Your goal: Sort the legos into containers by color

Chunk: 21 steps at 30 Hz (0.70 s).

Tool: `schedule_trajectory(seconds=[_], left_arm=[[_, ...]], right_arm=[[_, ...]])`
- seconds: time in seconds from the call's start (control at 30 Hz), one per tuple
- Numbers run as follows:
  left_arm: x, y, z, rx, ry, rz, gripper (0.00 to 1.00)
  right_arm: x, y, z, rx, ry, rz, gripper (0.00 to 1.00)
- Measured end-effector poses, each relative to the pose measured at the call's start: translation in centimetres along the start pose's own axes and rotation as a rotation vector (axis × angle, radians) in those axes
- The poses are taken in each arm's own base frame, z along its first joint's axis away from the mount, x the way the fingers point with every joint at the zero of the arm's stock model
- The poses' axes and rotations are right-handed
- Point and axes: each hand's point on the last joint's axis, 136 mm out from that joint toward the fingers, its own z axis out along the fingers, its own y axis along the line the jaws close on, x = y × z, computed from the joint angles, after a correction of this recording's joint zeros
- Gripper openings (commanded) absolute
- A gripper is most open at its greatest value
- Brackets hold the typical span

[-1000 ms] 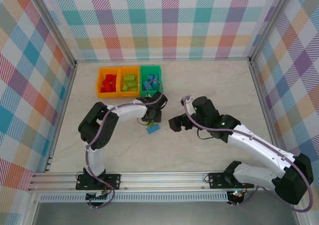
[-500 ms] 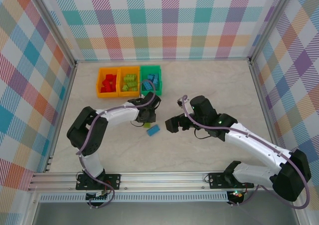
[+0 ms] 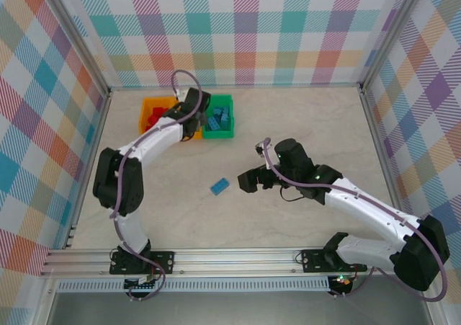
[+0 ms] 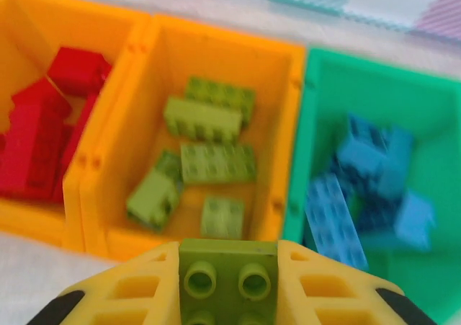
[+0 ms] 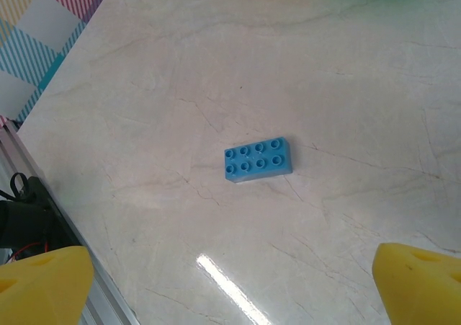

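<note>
My right gripper lowers over to the blue lego next and closes its open fingers on the short ends, since bare table leaves both ends clear.
My left gripper is shut on a lime green lego and hovers at the near edge of the middle orange container, which holds several lime green legos. The left orange container holds red legos. The green container holds light blue legos. From above, the left gripper sits over the row of containers. One blue lego lies flat on the table. My right gripper hangs open just right of it, with the blue lego ahead of its yellow fingertips.
The containers stand side by side at the back left, the green one on the right. A metal rail runs along the table's left edge. Checkered walls close in the back and both sides. Bare marbled table surrounds the blue lego.
My left arm swung from the table's middle back to the containers, carrying the green lego. The blue lego stayed put. The right gripper shifted slightly towards it, then held still.
</note>
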Motion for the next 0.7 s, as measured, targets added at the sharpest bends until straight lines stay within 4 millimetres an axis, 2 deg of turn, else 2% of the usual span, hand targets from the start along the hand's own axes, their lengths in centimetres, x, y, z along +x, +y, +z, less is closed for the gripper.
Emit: schedule_trajectory(seconds=[0.07,0.13,0.2,0.27,0.37,0.47,0.53,0.6,0.7], left_arm=[[-1.2,0.5,2.5,-0.008,0.011,-0.031,0.39],[-1.7,0.8,4.7,-0.007,0.038,-0.048,0.53],[-2.0,0.8,6.1,0.007,0.057,-0.061,0.65],[-2.1,1.1,6.6,0.015,0.073,-0.074,0.68],[-2.2,1.0,6.2,0.043,0.09,-0.082,0.68],[-1.7,0.6,4.0,0.117,0.102,-0.094,0.68],[-1.2,1.0,1.0,0.175,0.107,-0.114,0.68],[-0.9,1.5,-2.7,0.236,0.09,-0.128,0.68],[-0.8,1.3,-9.7,0.357,0.013,-0.113,0.69]], right_arm=[[0.0,0.0,-0.2,0.0,-0.007,-0.002,1.0],[0.0,0.1,-0.5,-0.002,-0.016,-0.004,1.0],[0.2,0.0,-0.6,-0.001,-0.016,-0.003,1.0],[0.3,-0.2,-0.5,0.008,-0.013,0.002,1.0],[0.6,-0.9,-0.1,0.038,-0.002,0.015,1.0],[1.3,-1.8,0.8,0.072,0.032,0.034,1.0],[1.8,-2.3,1.5,0.088,0.058,0.056,1.0],[2.3,-2.7,2.2,0.099,0.08,0.081,1.0],[3.1,-3.3,3.5,0.119,0.116,0.127,1.0]])
